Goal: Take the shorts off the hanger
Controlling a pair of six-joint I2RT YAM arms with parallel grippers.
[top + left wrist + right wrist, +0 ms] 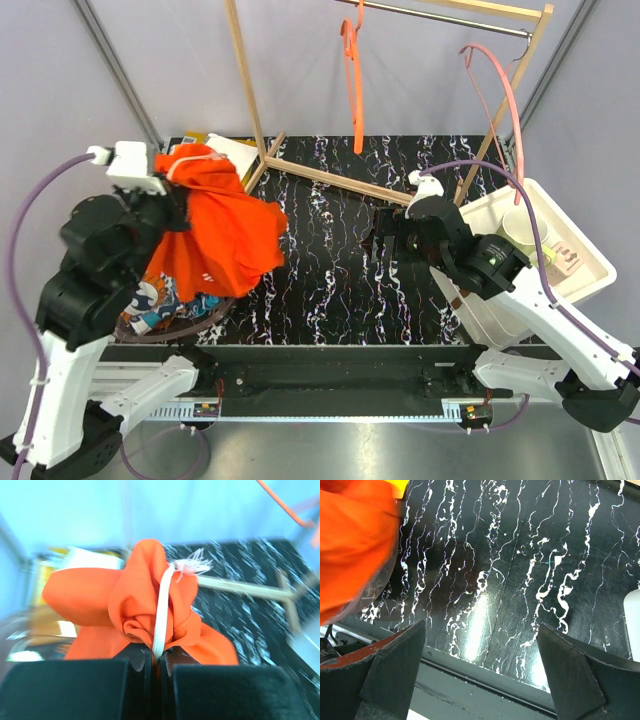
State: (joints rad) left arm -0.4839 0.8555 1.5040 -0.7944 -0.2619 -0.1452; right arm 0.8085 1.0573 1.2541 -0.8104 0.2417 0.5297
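I need to lower my left gripper toward the left in the top view and let go of the orange shorts there, because the patterned shorts (pixel 152 298) lie in the round basket (pixel 205 315).
My left gripper (pixel 172 190) is shut on the plain orange shorts (pixel 222 232) and holds them in the air at the left of the table. In the left wrist view the jaws pinch the bunched orange cloth (pixel 135 605) and its white drawstring (pixel 162 611). The patterned shorts (pixel 152 298) lie in a round basket (pixel 205 315) under the left arm, mostly hidden. An empty orange hanger (pixel 354 75) and a pink hanger (pixel 503 88) hang on the rail. My right gripper (pixel 379 240) is open and empty above the table's middle; its view shows the orange shorts (pixel 355 540) at upper left.
A wooden clothes rack (pixel 330 178) stands at the back, its base bar across the dark marbled table (pixel 330 270). A white bin (pixel 565 250) with a cup sits at the right. The table's front edge (pixel 485 680) shows under the right gripper.
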